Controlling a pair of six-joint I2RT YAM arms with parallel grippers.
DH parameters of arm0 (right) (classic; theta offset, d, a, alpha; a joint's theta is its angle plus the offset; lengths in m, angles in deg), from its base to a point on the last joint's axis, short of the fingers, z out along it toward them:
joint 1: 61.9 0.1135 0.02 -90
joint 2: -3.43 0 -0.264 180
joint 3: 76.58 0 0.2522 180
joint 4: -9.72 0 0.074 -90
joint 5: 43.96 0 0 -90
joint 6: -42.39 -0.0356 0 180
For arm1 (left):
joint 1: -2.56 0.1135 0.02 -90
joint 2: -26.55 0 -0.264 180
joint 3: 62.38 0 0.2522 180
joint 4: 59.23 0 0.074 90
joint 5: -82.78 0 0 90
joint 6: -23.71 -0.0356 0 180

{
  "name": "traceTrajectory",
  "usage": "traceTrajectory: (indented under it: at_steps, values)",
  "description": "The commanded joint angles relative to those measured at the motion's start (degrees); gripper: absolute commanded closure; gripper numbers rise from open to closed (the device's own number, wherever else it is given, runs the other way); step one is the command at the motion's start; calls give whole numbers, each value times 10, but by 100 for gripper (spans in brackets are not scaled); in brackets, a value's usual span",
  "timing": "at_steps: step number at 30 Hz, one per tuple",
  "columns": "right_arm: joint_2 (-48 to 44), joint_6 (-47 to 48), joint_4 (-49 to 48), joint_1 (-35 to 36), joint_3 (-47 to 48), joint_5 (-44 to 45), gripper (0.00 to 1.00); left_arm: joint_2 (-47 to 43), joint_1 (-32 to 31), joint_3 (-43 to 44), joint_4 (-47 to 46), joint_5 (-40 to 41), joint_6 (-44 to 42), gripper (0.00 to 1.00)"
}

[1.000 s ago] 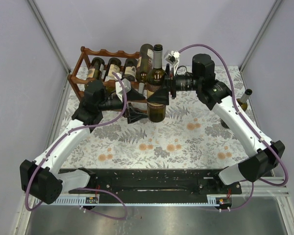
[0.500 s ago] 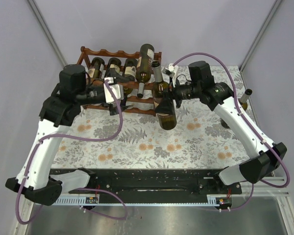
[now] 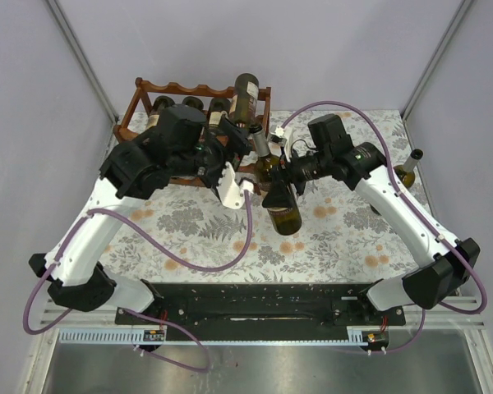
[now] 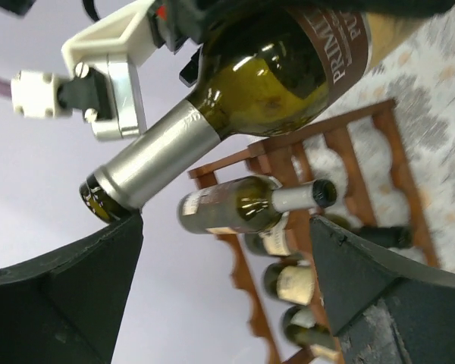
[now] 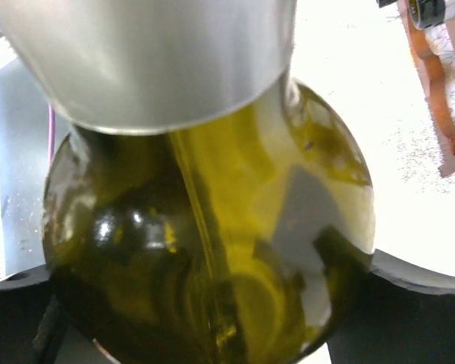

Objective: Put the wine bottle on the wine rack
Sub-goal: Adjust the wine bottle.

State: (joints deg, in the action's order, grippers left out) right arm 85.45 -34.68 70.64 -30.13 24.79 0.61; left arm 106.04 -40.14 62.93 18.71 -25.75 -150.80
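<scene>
My left gripper goes toward the right in the top view next and turns onto the bottle's silver-foiled neck (image 3: 263,146) (image 4: 167,155), since the neck slants outside its open fingers.
My right gripper (image 3: 281,194) is shut on the body of a dark green wine bottle (image 3: 284,215) and holds it tilted above the table, its silver-foiled neck (image 3: 263,146) pointing toward the rack. In the right wrist view the bottle (image 5: 212,250) fills the frame between my gripper (image 5: 212,311). My left gripper (image 3: 245,154) is open and empty beside the neck. In the left wrist view the bottle mouth (image 4: 98,203) sits just off my left finger (image 4: 76,280), with my gripper (image 4: 226,227) spread wide. The reddish-brown wine rack (image 3: 160,85) stands at the back left, largely hidden by my left arm.
Several bottles lie in the rack (image 4: 246,280), one on its top tier (image 3: 245,92), also seen in the left wrist view (image 4: 243,208). Another bottle (image 3: 407,169) stands at the table's right edge. The flowered tablecloth (image 3: 329,238) covers the table.
My left arm has risen, its gripper still open. My right gripper has lowered the tilted bottle and turned it slightly.
</scene>
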Motion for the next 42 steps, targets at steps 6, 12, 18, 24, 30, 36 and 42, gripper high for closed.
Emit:
traceTrajectory:
  at_steps: [6, 12, 18, 24, 30, 36, 42]
  values:
    - [-19, 0, -6, 8, 10, -63, 100, -15, -73, -43, -63, 157, -238, 9]
    - [-14, 2, -2, 8, 6, -63, 100, -22, -85, -60, -113, 176, -246, 11]
    - [-15, 7, 0, 8, -1, -60, 100, -28, -87, -44, -118, 199, -239, 11]
    - [-8, 8, 4, 8, 6, -65, 100, -37, -88, -56, -112, 190, -248, 11]
    - [-6, 4, 10, 8, 11, -71, 100, -20, -92, -69, -105, 191, -271, 12]
    - [-8, 2, 10, 8, 11, -71, 100, 3, -101, -64, -107, 199, -290, 12]
    - [-10, 2, 12, 8, 11, -73, 100, 12, -108, -73, -107, 219, -288, 16]
